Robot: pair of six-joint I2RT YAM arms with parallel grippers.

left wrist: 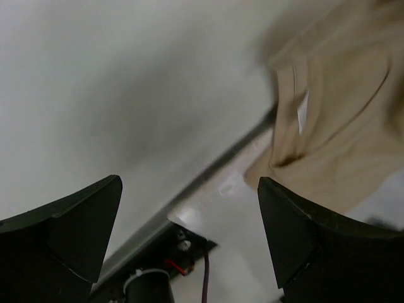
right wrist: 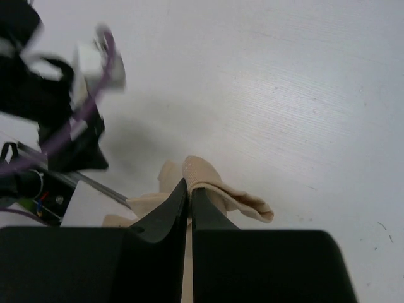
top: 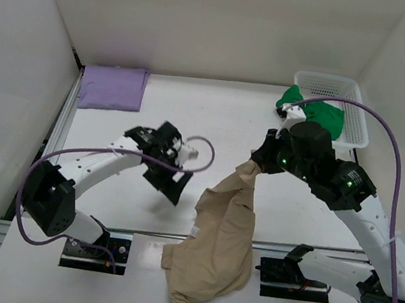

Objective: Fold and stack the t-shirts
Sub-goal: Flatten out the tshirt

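My left gripper should next move back and down onto the tan t-shirt's loose corner (top: 168, 255) (left wrist: 257, 173), which sticks out from the hanging cloth past the table's near edge.
The tan t-shirt (top: 221, 236) hangs crumpled from my right gripper (top: 255, 163), trailing over the table's near edge. My right gripper (right wrist: 189, 183) is shut on a fold of its hem (right wrist: 208, 180). The tan t-shirt also shows at the upper right of the left wrist view (left wrist: 334, 113). My left gripper (top: 175, 185) is open and empty, held above the table left of the tan shirt. The lavender t-shirt (top: 112, 87) lies folded at the far left corner. The green t-shirt (top: 320, 111) hangs over the edge of the white basket (top: 352, 93).
White walls close in the table on the left, back and right. The metal rail (top: 103, 228) runs along the near edge. A purple cable (top: 383, 138) arcs over the right arm. The two arm bases (top: 92, 249) sit below the rail.
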